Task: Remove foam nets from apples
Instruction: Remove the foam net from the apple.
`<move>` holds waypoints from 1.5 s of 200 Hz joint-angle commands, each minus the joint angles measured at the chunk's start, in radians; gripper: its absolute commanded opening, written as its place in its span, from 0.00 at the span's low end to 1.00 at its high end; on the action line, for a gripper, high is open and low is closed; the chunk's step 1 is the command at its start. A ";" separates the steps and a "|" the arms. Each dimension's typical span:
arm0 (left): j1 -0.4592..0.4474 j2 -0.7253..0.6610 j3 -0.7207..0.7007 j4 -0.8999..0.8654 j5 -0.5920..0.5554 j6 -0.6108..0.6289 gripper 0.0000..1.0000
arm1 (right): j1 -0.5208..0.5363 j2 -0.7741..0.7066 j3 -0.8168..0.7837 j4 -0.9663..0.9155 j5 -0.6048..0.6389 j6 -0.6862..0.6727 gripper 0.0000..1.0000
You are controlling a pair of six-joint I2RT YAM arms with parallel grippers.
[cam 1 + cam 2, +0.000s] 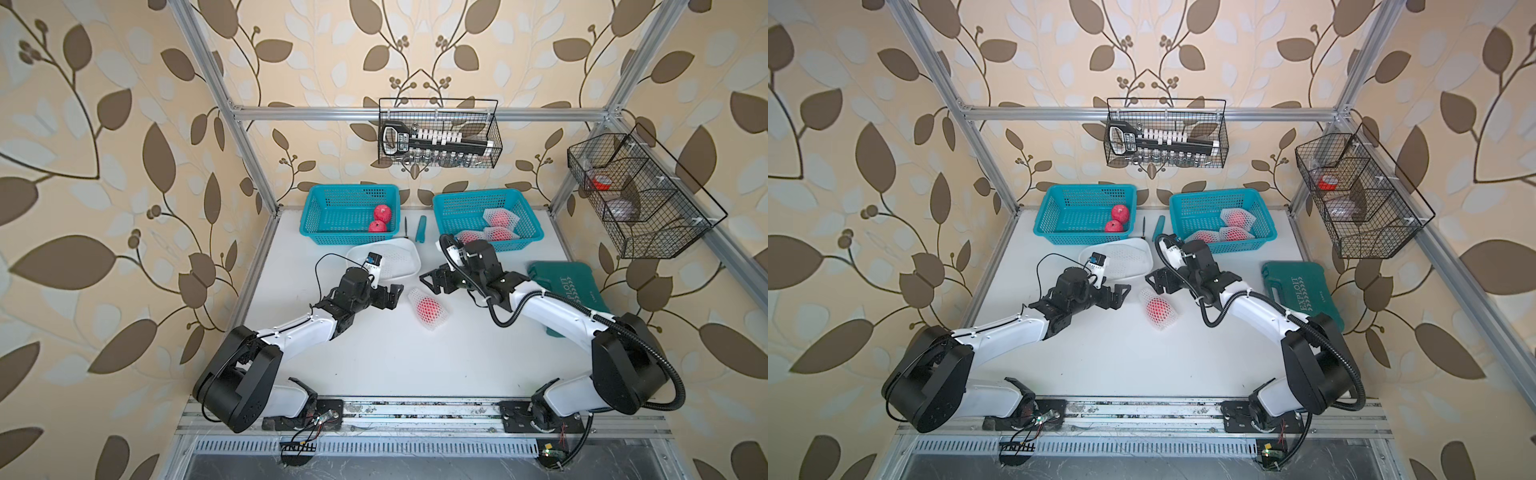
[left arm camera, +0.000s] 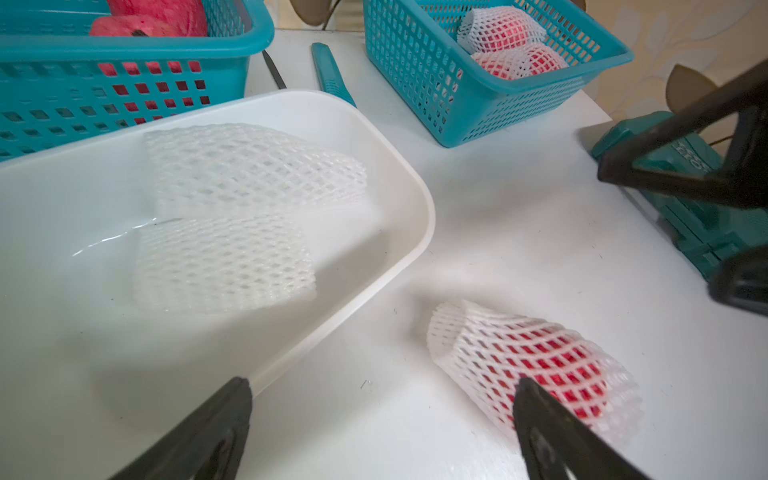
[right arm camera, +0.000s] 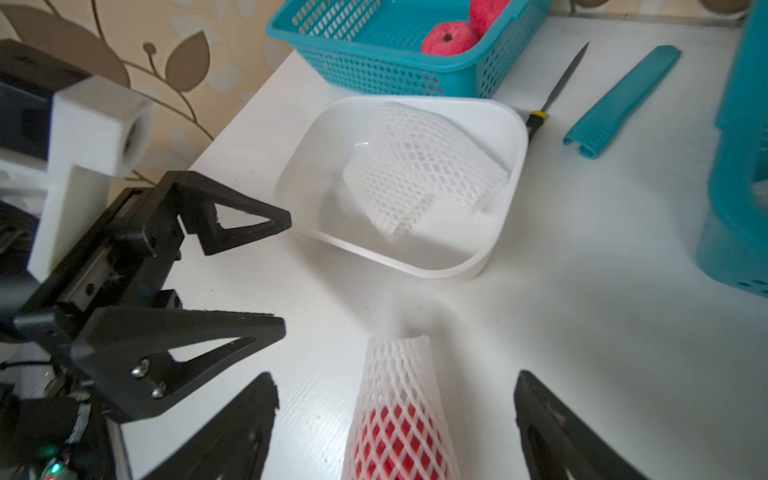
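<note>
The right gripper moves down toward my left gripper and onto the net's empty end by the tub (image 3: pixel 398 349) next, since that end lies below and between both grippers.
One apple in a white foam net (image 1: pixel 428 308) (image 1: pixel 1158 308) lies on the white table between my two arms. My right gripper (image 1: pixel 427 284) (image 3: pixel 397 378) is open, a finger on either side of the net's empty end (image 3: pixel 399 353), touching nothing. My left gripper (image 1: pixel 397 296) (image 2: pixel 382 386) is open just left of this netted apple (image 2: pixel 532 365), with only bare table between its fingers. Two bare apples (image 1: pixel 380 219) sit in the left teal basket (image 1: pixel 349 188). Three netted apples (image 1: pixel 496 226) lie in the right teal basket (image 1: pixel 473 195). Two empty foam nets (image 2: pixel 232 216) lie in the white tub (image 1: pixel 413 249).
A green tool case (image 1: pixel 569 291) lies under my right forearm. A thin black blade (image 1: pixel 406 226) and a teal sheath (image 1: pixel 421 228) lie between the baskets. Black wire baskets hang on the back rail (image 1: pixel 440 133) and the right rail (image 1: pixel 640 195).
</note>
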 commanded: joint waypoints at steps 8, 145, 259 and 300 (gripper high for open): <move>-0.003 -0.037 -0.020 0.014 0.022 -0.014 0.99 | 0.012 0.148 0.181 -0.412 -0.053 -0.075 0.83; -0.003 -0.201 -0.134 0.023 -0.102 0.016 0.99 | 0.164 0.496 0.550 -0.675 0.275 -0.119 0.88; -0.004 -0.243 -0.156 -0.009 -0.165 0.032 0.99 | 0.176 0.601 0.640 -0.690 0.220 -0.143 0.45; -0.003 -0.241 -0.149 -0.016 -0.177 0.036 0.99 | 0.175 0.561 0.608 -0.651 0.130 -0.162 0.20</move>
